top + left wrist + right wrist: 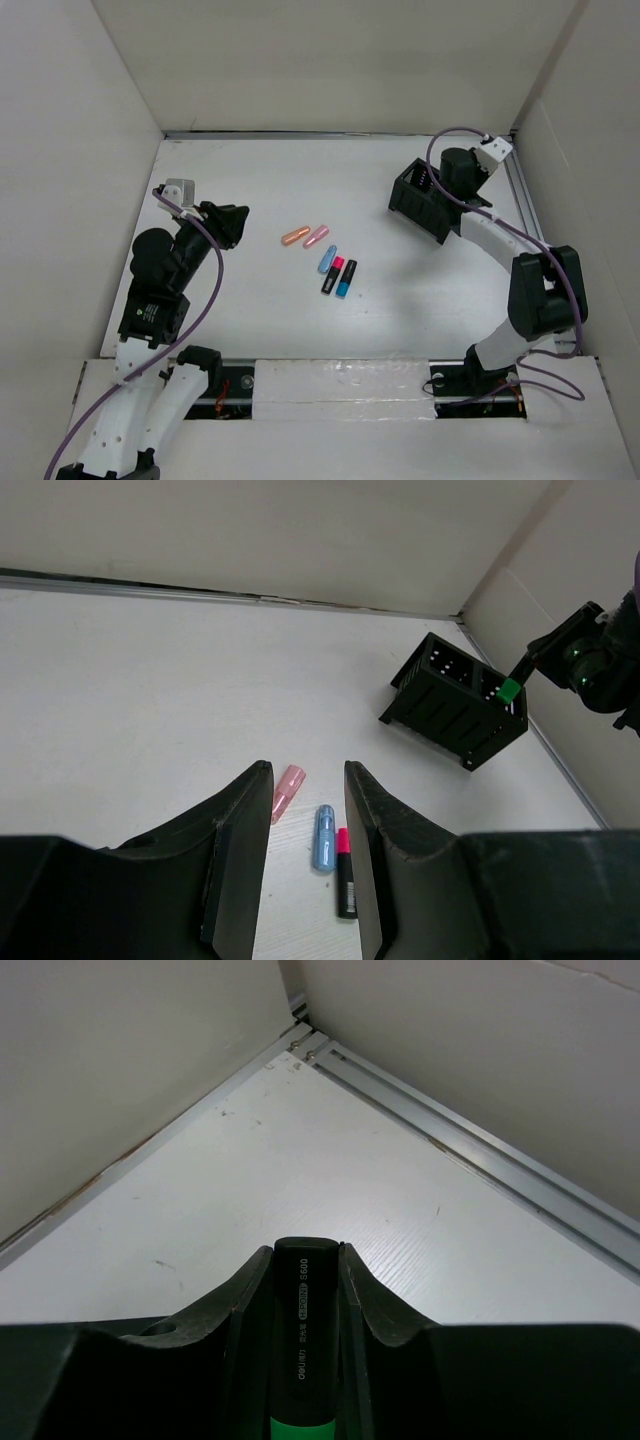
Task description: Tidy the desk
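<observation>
The right gripper carries the highlighter left in the top view next and releases it inside, as the organizer's empty far section [421, 176] lies that way.
The white desk [300, 180] carries a loose group of pens at its middle: an orange one [294, 236], a pink one [316, 237], a light blue one [327, 259], a black marker with a pink cap [332, 275] and a black marker with a blue cap [346, 279]. My left gripper [235, 225] is open and empty, left of the group and above the desk. In the left wrist view the pink pen [287, 788], blue pen [325, 837] and pink-capped marker [345, 872] lie below my open left gripper [307, 772]. My right gripper [305, 1250] is shut on a black-and-green highlighter [303, 1330], held at the black organizer [425, 200].
The black slotted organizer also shows in the left wrist view [455, 700], with the highlighter's green end [510, 690] at its right end. Upright white panels wall in the desk on three sides. A metal rail [480, 1155] runs along the far right corner.
</observation>
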